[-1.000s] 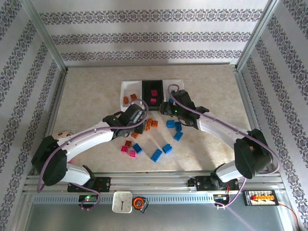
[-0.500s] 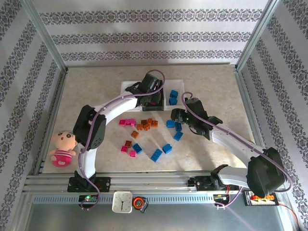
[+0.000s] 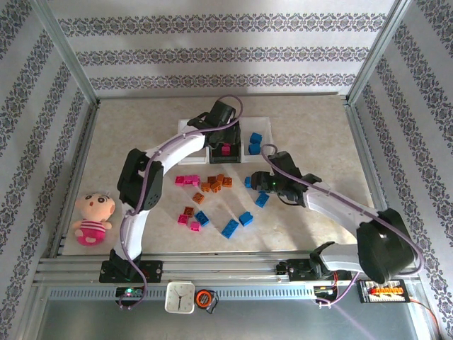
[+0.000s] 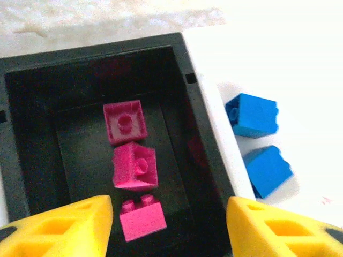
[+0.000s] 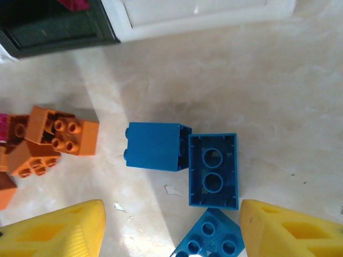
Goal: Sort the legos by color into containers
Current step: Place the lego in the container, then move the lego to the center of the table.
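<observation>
The robot's right gripper will next move toward the orange legos and down, put one fingertip between the blue lego and the neighbor it touches on the right, and close.
My left gripper (image 3: 224, 139) hangs open over the black container (image 4: 32, 139), its yellow fingers (image 4: 64, 227) empty. Three pink legos (image 4: 134, 166) lie inside that container. The white container (image 4: 300, 80) to its right holds two blue legos (image 4: 252, 114). My right gripper (image 3: 258, 183) stands open just above the table, over three blue legos (image 5: 213, 170) lying close together, with nothing between its fingers (image 5: 292, 227). To their left lie orange legos (image 5: 61, 131). More loose pink (image 3: 185, 180), orange (image 3: 216, 184) and blue legos (image 3: 229, 228) are spread over the table's middle.
A pink-bodied doll (image 3: 92, 216) lies at the table's left near edge. A small clock (image 3: 180, 297) and a tape measure (image 3: 206, 299) sit on the front rail. The left arm (image 3: 166, 152) crosses over the left white container. Metal frame posts border the table.
My left arm swung from the loose pile to the black container and its gripper opened there, leaving a pink lego inside. My right gripper moved back down to the blue legos.
</observation>
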Motion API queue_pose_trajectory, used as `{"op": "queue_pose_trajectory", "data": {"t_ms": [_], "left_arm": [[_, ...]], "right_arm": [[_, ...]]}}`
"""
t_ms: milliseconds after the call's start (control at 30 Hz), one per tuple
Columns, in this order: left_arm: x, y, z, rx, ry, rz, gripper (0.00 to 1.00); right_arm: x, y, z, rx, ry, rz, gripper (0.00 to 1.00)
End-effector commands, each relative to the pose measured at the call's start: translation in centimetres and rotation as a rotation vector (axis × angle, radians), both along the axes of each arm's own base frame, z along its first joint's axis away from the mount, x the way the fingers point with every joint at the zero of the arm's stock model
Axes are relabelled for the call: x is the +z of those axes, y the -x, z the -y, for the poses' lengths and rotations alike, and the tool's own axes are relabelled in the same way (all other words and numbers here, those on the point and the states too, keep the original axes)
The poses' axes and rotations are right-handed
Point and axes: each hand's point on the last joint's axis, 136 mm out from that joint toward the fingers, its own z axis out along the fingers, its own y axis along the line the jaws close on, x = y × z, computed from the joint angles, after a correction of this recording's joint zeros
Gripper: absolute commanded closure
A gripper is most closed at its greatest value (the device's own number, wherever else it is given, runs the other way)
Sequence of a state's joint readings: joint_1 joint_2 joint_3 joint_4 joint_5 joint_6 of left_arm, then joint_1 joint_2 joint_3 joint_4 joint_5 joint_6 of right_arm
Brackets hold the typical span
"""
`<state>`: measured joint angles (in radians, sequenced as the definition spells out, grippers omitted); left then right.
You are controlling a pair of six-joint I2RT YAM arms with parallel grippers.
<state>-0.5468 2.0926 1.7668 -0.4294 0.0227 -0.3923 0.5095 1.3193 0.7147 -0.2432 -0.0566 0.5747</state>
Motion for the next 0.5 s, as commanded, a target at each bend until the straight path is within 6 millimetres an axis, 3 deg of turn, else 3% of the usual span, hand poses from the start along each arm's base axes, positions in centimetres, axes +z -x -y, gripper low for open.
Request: {"op": "queue_pose_trajectory", "data": {"t_ms": [0, 67, 167, 267, 300, 467], "left_arm": [[8.6, 1.8, -0.1, -0.011, 0.173, 0.135, 0.36], [10.1, 3.8, -0.8, -0.014, 0.223, 0.156, 0.29], [10.6, 7.2, -2.4, -0.01, 0.277, 0.166, 0.19], [9.8, 10.5, -4.7, 0.023, 0.304, 0.166, 0.08], [9.4, 11.6, -5.4, 0.034, 0.315, 0.166, 0.0], [6.5, 16.2, -8.5, 0.091, 0.342, 0.135, 0.0]], "right_arm": [[0.9, -0.9, -2.2, 0.084, 0.001, 0.02, 0.33], [0.7, -1.4, -2.7, 0.1, 0.024, 0.019, 0.34], [0.0, -2.1, -3.5, 0.115, 0.069, 0.015, 0.35], [-0.8, -2.6, -3.7, 0.118, 0.131, 0.003, 0.36], [-1.1, -2.8, -3.6, 0.116, 0.155, 0.0, 0.37], [-1.8, -3.3, -3.3, 0.119, 0.276, 0.016, 0.39]]}}
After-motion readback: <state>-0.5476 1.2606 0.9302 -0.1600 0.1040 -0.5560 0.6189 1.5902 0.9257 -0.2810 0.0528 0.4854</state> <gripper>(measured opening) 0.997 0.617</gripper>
